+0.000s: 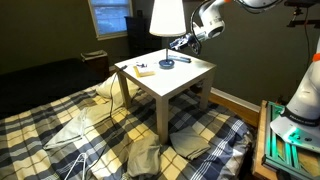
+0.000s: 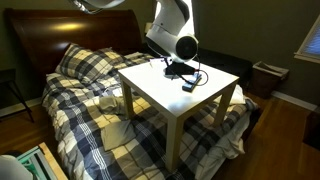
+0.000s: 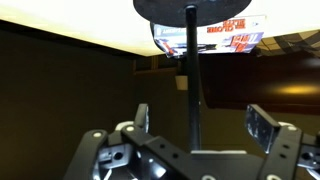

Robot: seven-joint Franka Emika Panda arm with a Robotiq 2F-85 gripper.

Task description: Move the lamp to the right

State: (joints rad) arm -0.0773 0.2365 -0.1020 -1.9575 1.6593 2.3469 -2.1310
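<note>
The lamp's thin dark stem (image 1: pixel 167 50) (image 3: pixel 194 112) is already between the open fingers. My gripper should next move a little further in toward it and close around it.
The lamp stands near the far edge of the white table (image 1: pixel 170 85). It has a white tapered shade (image 1: pixel 167 16), a thin dark stem and a round dark-blue base (image 1: pixel 166 63). My gripper (image 1: pixel 181 42) reaches in from the right at stem height. In the wrist view, which is upside down, the stem (image 3: pixel 191 60) runs from the base (image 3: pixel 190 9) down between my open fingers (image 3: pixel 200 115), with a gap on both sides. In an exterior view the arm (image 2: pixel 184 46) hides most of the lamp. A small yellowish object (image 1: pixel 145 70) lies on the table left of the base.
A plaid bedspread (image 1: pixel 60 125) and pillows (image 1: pixel 200 140) lie around the table legs. A dark headboard (image 2: pixel 70 30) stands behind the bed. A green-edged rack (image 1: pixel 285 140) is at the right. A wall and window (image 1: pixel 108 15) are behind the table.
</note>
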